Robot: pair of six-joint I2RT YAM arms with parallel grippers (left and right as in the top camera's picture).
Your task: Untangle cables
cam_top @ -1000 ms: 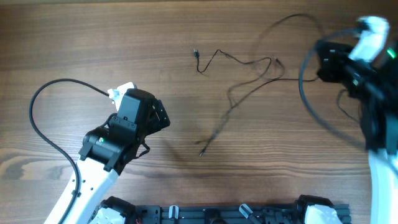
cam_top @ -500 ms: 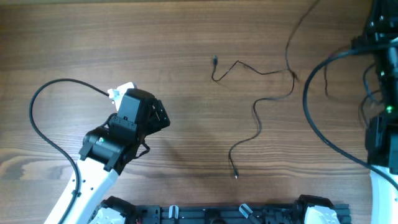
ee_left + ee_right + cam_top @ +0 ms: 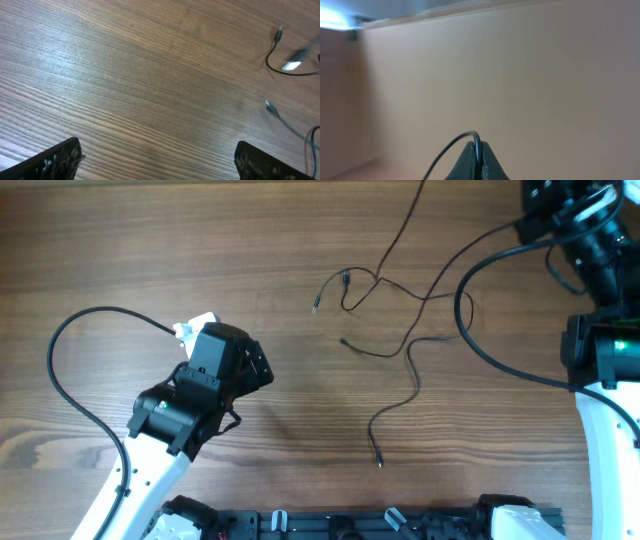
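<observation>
The right gripper swings the cable clear of the loops to the tabletop below and to its right in the overhead view next, then lowers and releases it.
The cables (image 3: 400, 292) are thin dark wires lying in loose crossing loops at the table's middle, with tiny plug ends (image 3: 315, 308) to the left. One strand trails down to a plug (image 3: 378, 463), and another strand (image 3: 405, 220) rises off the top edge. In the right wrist view my right gripper (image 3: 477, 148) is shut on a thin cable (image 3: 455, 145), lifted and facing a beige wall. My left gripper (image 3: 262, 370) stands open to the left of the cables, empty. In the left wrist view it (image 3: 160, 165) sits over bare wood, with three plug ends (image 3: 279, 33) at far right.
A thick black arm cable (image 3: 475, 330) curves down from the right arm (image 3: 600, 350) close to the thin wires. Another thick black cable (image 3: 60, 370) loops left of the left arm. The arms' base rail (image 3: 340, 525) runs along the front edge.
The right arm has swung up and back with its cable, drawing one strand off the top edge. The loops shifted and spread, one end dropping toward the front. The left arm has not moved.
</observation>
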